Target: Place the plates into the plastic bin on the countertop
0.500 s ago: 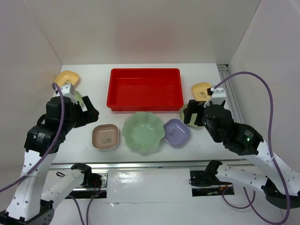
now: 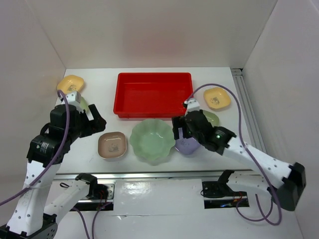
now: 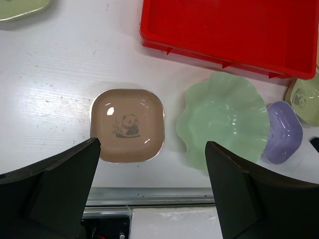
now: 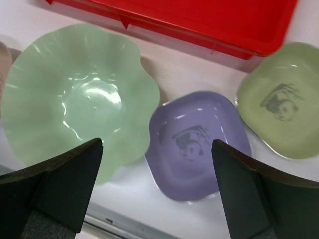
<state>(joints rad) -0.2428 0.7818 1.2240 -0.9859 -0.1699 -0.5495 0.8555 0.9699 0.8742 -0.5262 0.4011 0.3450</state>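
Note:
I will lower my right gripper over the scalloped dish's rim by the lavender dish and close on that rim, because it shows between my open fingers.
The red plastic bin (image 2: pixel 153 94) sits empty at the back middle of the white countertop (image 2: pixel 99 79). In front of it lie the pinkish-beige dish (image 2: pixel 112 145), the large pale green scalloped dish (image 2: pixel 153 141) and the lavender dish (image 2: pixel 189 147), which my right arm partly hides. A green dish (image 2: pixel 212 118) and a yellow dish (image 2: pixel 217 97) lie at the right. A yellow dish (image 2: pixel 70 83) and a half-hidden green dish (image 2: pixel 82 104) lie at the left. My left gripper (image 3: pixel 152 145) is open above the pinkish-beige dish (image 3: pixel 127 124). My right gripper (image 4: pixel 157 144) is open above the lavender dish (image 4: pixel 199 142) and the scalloped dish's edge (image 4: pixel 75 97).
White walls close in the left, back and right. A metal rail (image 2: pixel 243 97) runs along the right side, and a metal strip (image 2: pixel 149 175) marks the near table edge. The bin's front rim (image 4: pixel 189 37) lies just beyond the dishes.
My right arm has swung left, from over the right green dish to over the lavender dish. The left arm has barely moved. No dish has moved.

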